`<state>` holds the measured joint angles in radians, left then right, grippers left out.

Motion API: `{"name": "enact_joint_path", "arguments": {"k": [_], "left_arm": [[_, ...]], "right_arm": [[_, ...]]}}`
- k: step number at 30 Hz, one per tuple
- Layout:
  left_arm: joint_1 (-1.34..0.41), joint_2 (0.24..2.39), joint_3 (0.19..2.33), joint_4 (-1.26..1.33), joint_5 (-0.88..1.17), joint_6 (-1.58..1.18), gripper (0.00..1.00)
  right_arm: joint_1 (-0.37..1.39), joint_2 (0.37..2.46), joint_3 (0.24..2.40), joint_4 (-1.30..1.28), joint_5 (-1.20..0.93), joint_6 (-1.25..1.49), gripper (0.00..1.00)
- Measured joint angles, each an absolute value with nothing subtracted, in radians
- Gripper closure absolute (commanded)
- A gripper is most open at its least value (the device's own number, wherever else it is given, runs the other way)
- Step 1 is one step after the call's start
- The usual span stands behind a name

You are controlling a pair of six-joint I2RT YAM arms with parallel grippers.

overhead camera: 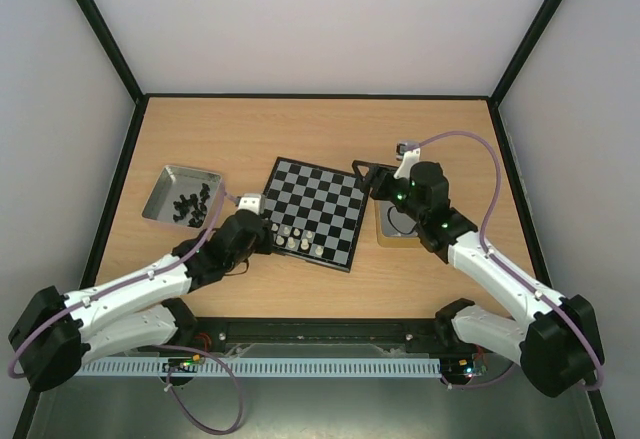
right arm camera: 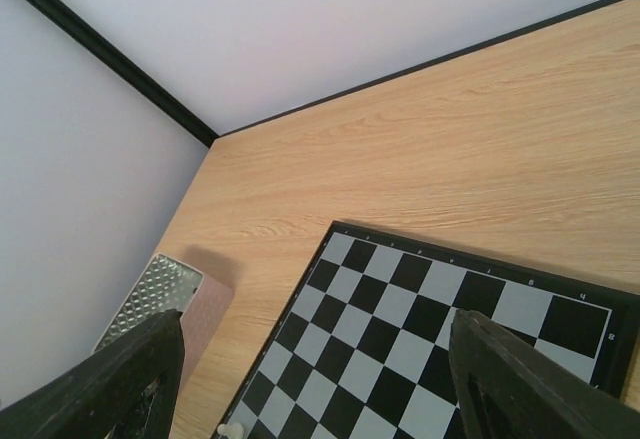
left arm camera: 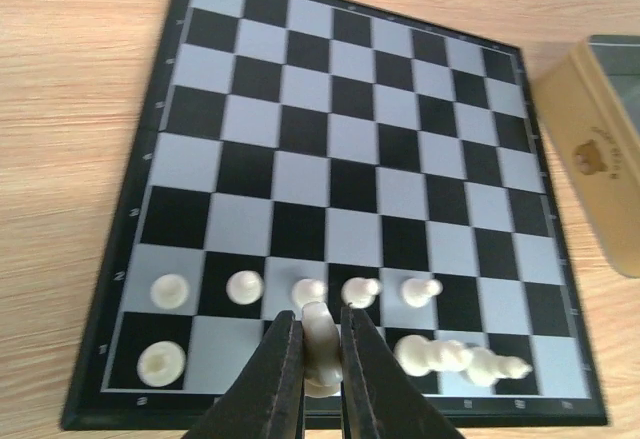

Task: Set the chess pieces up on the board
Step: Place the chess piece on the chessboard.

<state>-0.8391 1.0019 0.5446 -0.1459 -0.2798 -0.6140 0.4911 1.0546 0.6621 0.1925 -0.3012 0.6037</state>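
Note:
The empty grey square [left arm camera: 225, 352] beside the corner piece [left arm camera: 160, 361] is bare in the near row. My left gripper will bring the white knight down onto that square.
The board [overhead camera: 318, 209] lies mid-table, black and pale grey checks with a black rim. Several cream-white chess pieces [left arm camera: 243, 284] stand in the two rows nearest my left arm. My left gripper [left arm camera: 320, 347] is shut on another white piece [left arm camera: 320, 327], held just over the near row between a corner piece [left arm camera: 160, 361] and two taller ones [left arm camera: 430, 354]. My right gripper [right arm camera: 318, 321] hangs open and empty above the board's [right arm camera: 400, 329] far right corner, also visible from above [overhead camera: 362, 174]. Black pieces [overhead camera: 190, 204] lie in the left tin.
A silvery tin [overhead camera: 180, 194] stands left of the board; the right wrist view catches it too [right arm camera: 150, 294]. A gold tin [overhead camera: 395, 224] sits just off the board's right side, under my right arm, its wall close to the board edge [left arm camera: 600, 159].

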Motion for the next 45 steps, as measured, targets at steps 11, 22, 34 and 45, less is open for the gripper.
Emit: {"name": "enact_joint_path", "arguments": {"k": [11,22,34,45], "left_arm": [[-0.851,1.016,0.372,-0.027,-0.326,-0.625,0.98],[-0.851,1.151,0.371,0.125,-0.343,-0.601,0.98],[-0.851,1.235,0.355,0.19,-0.35,-0.595,0.97],[-0.851,1.258,0.346,0.215,-0.364,-0.603,0.86]], "right_arm": [[0.491,1.076,0.658,0.193,-0.273,0.619,0.28],[0.491,1.091,0.658,0.194,-0.27,0.622,0.28],[0.491,1.097,0.658,0.194,-0.269,0.622,0.28],[0.491,1.103,0.658,0.194,-0.269,0.622,0.28]]}}
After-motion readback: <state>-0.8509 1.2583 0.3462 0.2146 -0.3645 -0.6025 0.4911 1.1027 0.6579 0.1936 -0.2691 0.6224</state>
